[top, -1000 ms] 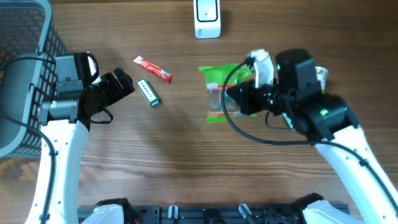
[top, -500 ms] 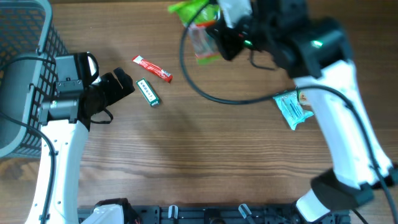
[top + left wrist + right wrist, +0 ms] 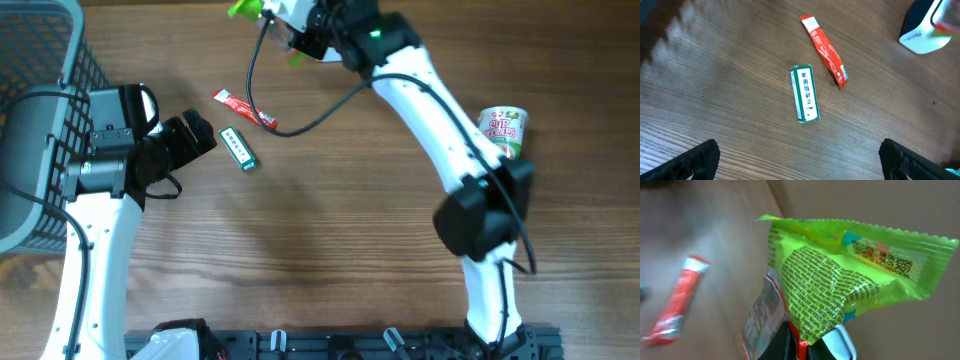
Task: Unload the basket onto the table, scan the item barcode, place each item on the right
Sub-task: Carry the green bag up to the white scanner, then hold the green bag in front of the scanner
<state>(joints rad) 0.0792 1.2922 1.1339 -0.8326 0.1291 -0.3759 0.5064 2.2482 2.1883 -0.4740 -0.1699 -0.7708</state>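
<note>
The right gripper will move right, pull back, go down and let go of the packet [image 3: 248,9] there, because after its scan the packet belongs on the right, by the noodle cup.
My right gripper [image 3: 297,28] is shut on a bright green snack packet [image 3: 248,9] and holds it raised at the table's far edge. In the right wrist view the packet [image 3: 840,275] fills the frame with its printed back showing, and its lower edge is pinched between the jaws of the right gripper [image 3: 802,347]. The white scanner [image 3: 921,39] shows in the left wrist view, at the top right, and in the right wrist view, at the bottom behind the packet; in the overhead view the right arm covers it. My left gripper [image 3: 203,135] hangs open over bare wood, short of a small green pack [image 3: 804,94] and a red sachet [image 3: 825,50].
A grey plastic basket [image 3: 35,90] stands at the left edge. A noodle cup [image 3: 503,128] stands at the right, beside my right arm. The red sachet [image 3: 245,110] and green pack [image 3: 238,148] lie left of centre.
My right arm has swung the green packet from the middle right of the table up to the far edge, just left of the scanner. The left arm has not moved.
</note>
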